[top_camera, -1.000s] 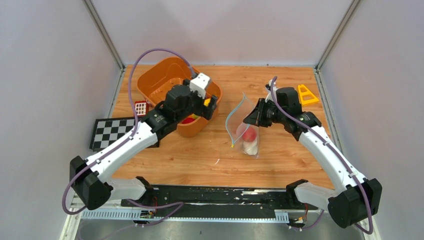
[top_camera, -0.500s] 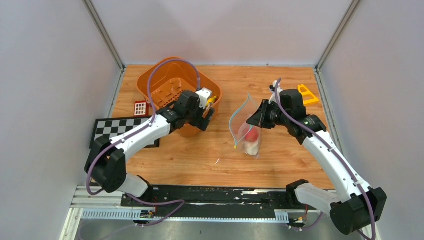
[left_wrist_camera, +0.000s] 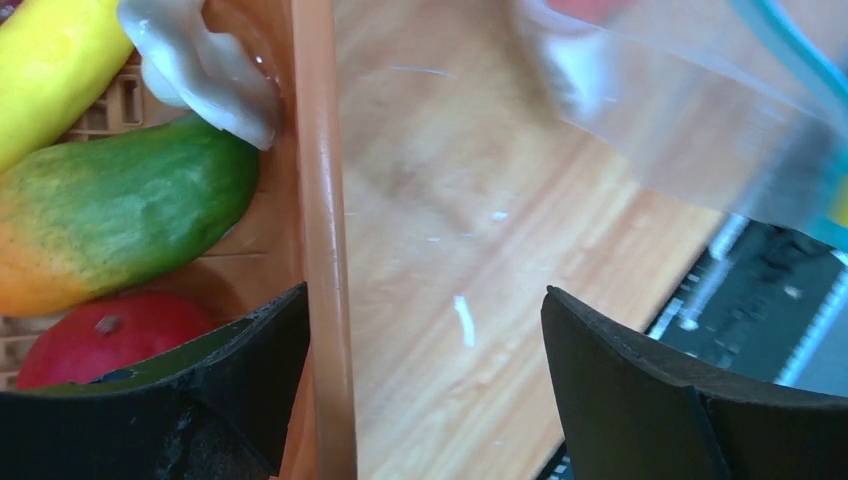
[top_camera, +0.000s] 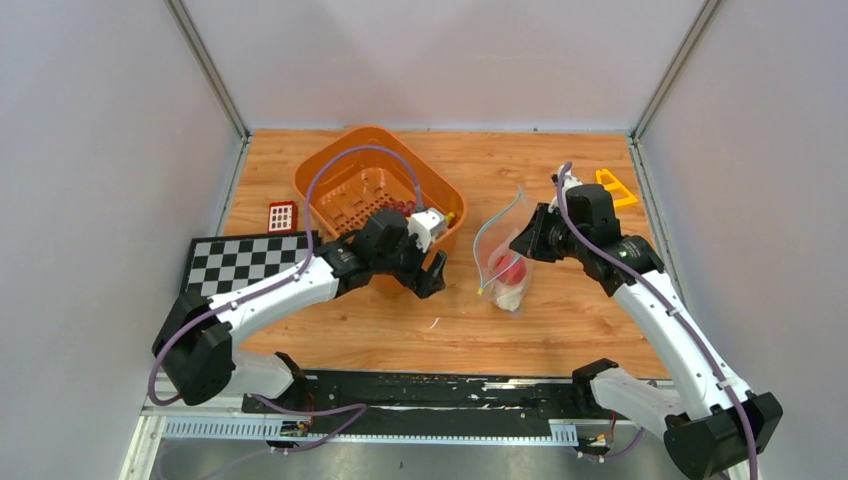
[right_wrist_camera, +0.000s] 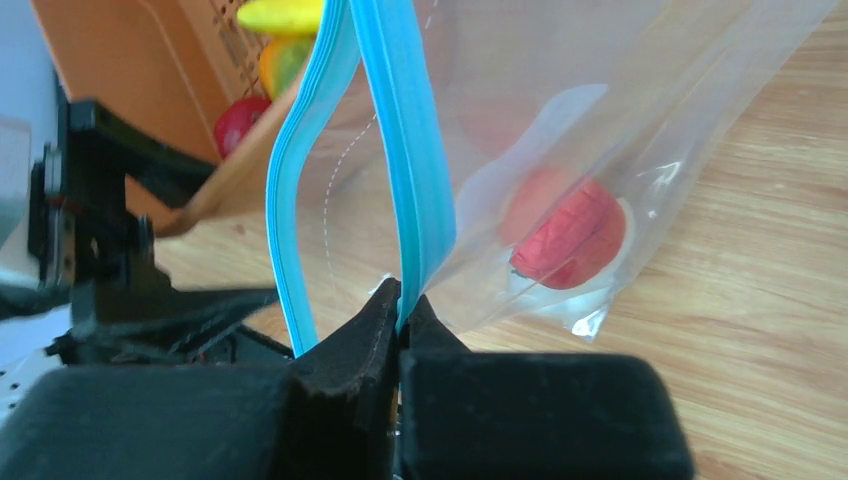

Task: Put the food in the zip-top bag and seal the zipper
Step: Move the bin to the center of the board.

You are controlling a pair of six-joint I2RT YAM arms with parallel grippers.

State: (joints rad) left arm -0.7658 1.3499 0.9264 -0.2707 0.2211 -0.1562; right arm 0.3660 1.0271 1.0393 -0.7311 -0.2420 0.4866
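Observation:
I should first drag the basket farther toward the bag, then raise my left gripper off the basket's rim, move it outward and lower it onto the bunch of purple-red grapes [top_camera: 402,207]. One finger is outside the basket, while the grapes lie inside.
The clear zip-top bag [top_camera: 505,258] hangs from my right gripper [top_camera: 531,240], which is shut on one side of the teal zipper [right_wrist_camera: 405,150]. The other zipper side [right_wrist_camera: 283,210] bows away, so the mouth is open. A red fruit [right_wrist_camera: 565,232] and a white piece [top_camera: 507,293] lie inside. My left gripper [top_camera: 432,270] is open and astride the orange basket's rim [left_wrist_camera: 320,200], one finger inside and one outside. In the basket lie a yellow banana [left_wrist_camera: 50,60], a green-orange piece [left_wrist_camera: 110,215], a red fruit [left_wrist_camera: 100,335] and a white garlic piece [left_wrist_camera: 200,70].
The orange basket [top_camera: 345,185] stands left of the bag, its near corner close to the bag. A red grid block [top_camera: 282,216] and a checkerboard mat [top_camera: 235,262] lie at the left. A yellow triangular piece [top_camera: 612,188] lies at the back right.
My left gripper has come down and right to the basket's near right rim, and the basket has shifted right toward the bag. The right gripper and bag have moved slightly right.

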